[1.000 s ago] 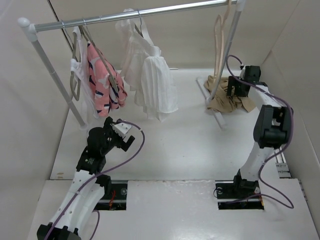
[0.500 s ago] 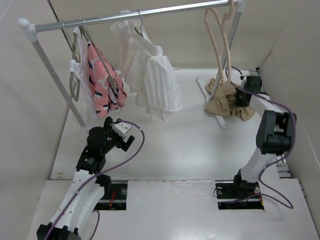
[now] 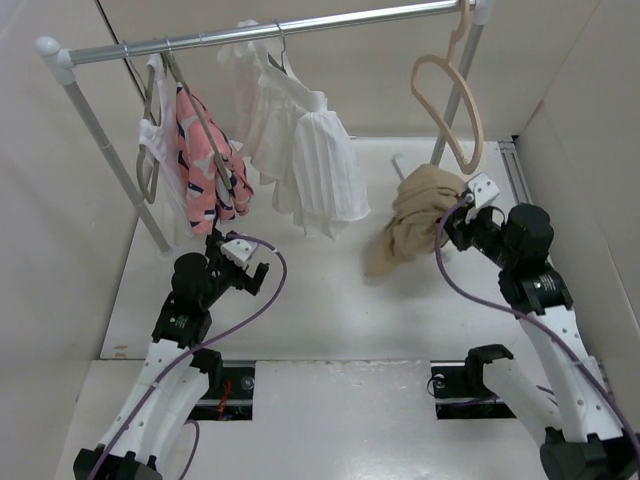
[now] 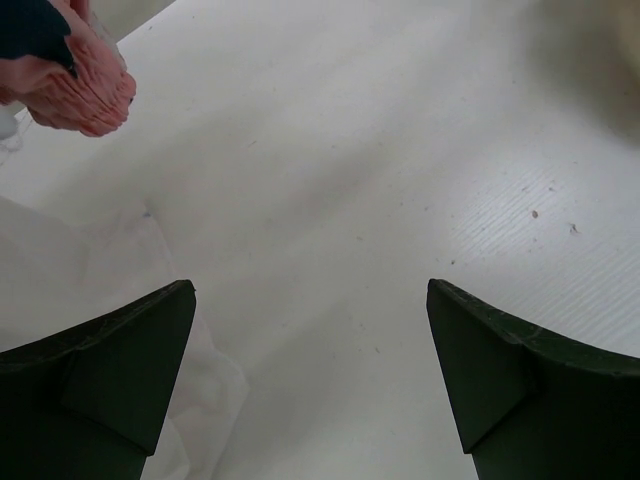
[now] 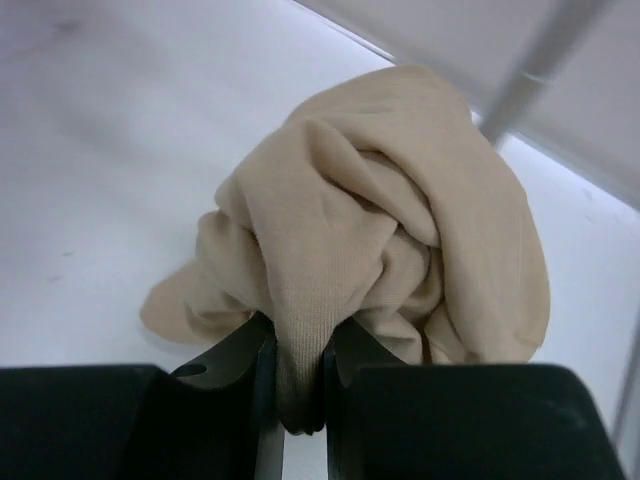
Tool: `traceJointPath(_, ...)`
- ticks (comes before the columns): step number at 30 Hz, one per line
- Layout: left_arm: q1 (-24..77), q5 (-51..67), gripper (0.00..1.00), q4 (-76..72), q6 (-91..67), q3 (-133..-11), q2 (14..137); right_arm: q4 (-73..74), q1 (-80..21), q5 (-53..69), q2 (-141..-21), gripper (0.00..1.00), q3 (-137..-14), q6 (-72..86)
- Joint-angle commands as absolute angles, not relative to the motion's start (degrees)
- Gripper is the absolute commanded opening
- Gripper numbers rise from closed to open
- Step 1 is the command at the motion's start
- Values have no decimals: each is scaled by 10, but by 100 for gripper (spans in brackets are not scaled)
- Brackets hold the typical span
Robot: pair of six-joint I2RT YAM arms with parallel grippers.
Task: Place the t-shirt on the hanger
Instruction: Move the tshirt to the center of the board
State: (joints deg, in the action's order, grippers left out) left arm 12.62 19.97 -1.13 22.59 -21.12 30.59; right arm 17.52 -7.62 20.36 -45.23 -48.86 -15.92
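My left gripper moves toward the right in the top view and down onto the t-shirt's fold next, since the t-shirt's lower end [image 4: 630, 38] hangs loose.
The tan t-shirt [image 3: 412, 218] hangs in a bunched lump just off the white table, right of centre. My right gripper [image 3: 452, 226] is shut on a fold of it. In the right wrist view a thick ridge of the t-shirt [image 5: 400, 230] is pinched between the jaws of the right gripper [image 5: 298, 350], and the rest bulges out ahead. The pale beige-pink hanger [image 3: 481, 115] hangs empty and tilted from the right end of the rail, above and behind the t-shirt. My left gripper [image 3: 245, 262] is open and empty over the table at the left [image 4: 310, 300].
A metal rail [image 3: 300, 28] on two slanted posts spans the back. A pink patterned garment [image 3: 205, 160] and a white ribbed top [image 3: 315, 170] hang from it on other hangers. The right post [image 3: 455, 90] stands just behind the t-shirt. Pink fabric [image 4: 70, 80] shows in the left wrist view.
The right gripper shut on the t-shirt, then drew it up, left and nearer, away from the rack's right post. The hanger turned and its lower end swung out to the right. The left arm stayed put.
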Motion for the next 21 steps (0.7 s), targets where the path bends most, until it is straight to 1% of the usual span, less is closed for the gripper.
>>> traceJointPath(1, 123, 229, 100, -52, 204, -205, 306, 183, -124, 310, -424, 0, -461, -160)
traceJointPath(4, 123, 235, 100, -57, 214, -205, 320, 128, -200, 316, -416, 0, -432, -127)
traceJointPath(5, 123, 235, 100, -57, 221, -205, 320, 97, -249, 316, -422, 0, -432, -127)
traceJointPath(7, 123, 235, 100, -57, 226, -212, 334, 91, -305, 290, -451, 0, -438, -133)
traceJointPath(8, 123, 235, 100, -57, 232, -212, 334, 91, -328, 253, -462, 3, -445, -141)
traceJointPath(9, 123, 240, 100, -57, 232, -217, 339, 110, -361, 233, -479, 13, -451, -148)
traceJointPath(10, 123, 240, 100, -52, 237, -217, 339, 120, -368, 205, -484, 55, -451, -149)
traceJointPath(11, 123, 246, 100, -52, 246, -217, 344, 127, -368, 205, -484, 63, -451, -149)
traceJointPath(14, 123, 265, 100, -16, 273, -222, 352, 158, -361, 184, -484, 76, -418, -143)
traceJointPath(15, 123, 284, 100, -1, 312, -222, 363, 165, -353, 162, -479, 79, -411, -138)
traceJointPath(17, 123, 291, 100, 46, 355, -234, 378, 180, -337, 142, -474, 79, -393, -127)
traceJointPath(18, 123, 298, 98, 62, 378, -234, 402, 180, -331, 116, -474, 79, -387, -120)
traceJointPath(20, 128, 303, 97, 99, 458, -262, 434, 168, -312, 110, -489, 79, -374, -114)
traceJointPath(21, 139, 303, 97, 133, 485, -272, 467, 159, -312, 116, -500, 77, -374, -114)
